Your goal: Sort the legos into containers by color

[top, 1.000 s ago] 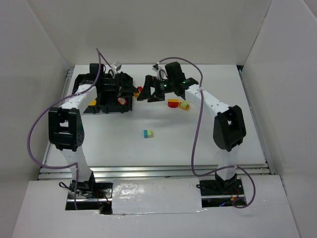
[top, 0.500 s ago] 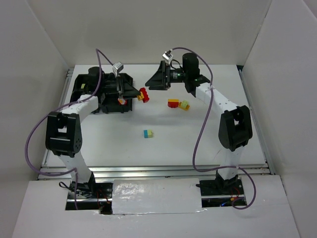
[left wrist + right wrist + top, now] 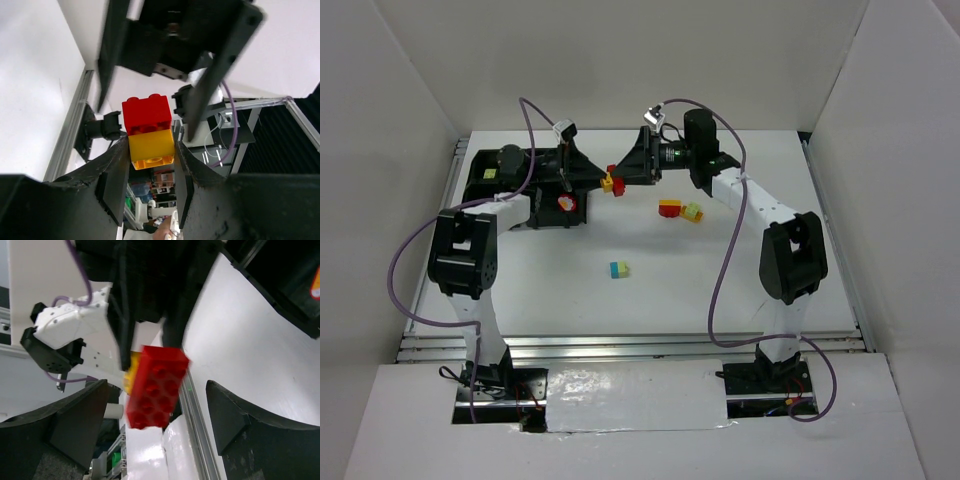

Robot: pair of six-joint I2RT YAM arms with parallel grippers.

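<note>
I should next swing my left gripper to the left in the top view and down over the near compartment under its arm to release yellow, because red sits beside it.
A two-coloured lego, red brick on yellow brick, hangs in the air with my left gripper shut on its yellow half. In the top view this lego sits between the left gripper and the right gripper, which face each other tip to tip. In the right wrist view the red brick lies between the jaws of the right gripper, which is open with a gap on each side. The black tray of containers lies under the left arm.
Loose legos lie on the white table: a red-and-yellow one, a yellow-green one and a blue-and-yellow one. A red piece shows in the tray. White walls stand around the table.
The left gripper has carried the red-and-yellow lego up and right, away from the tray. The right gripper still faces it, and its jaws have narrowed around the red brick.
</note>
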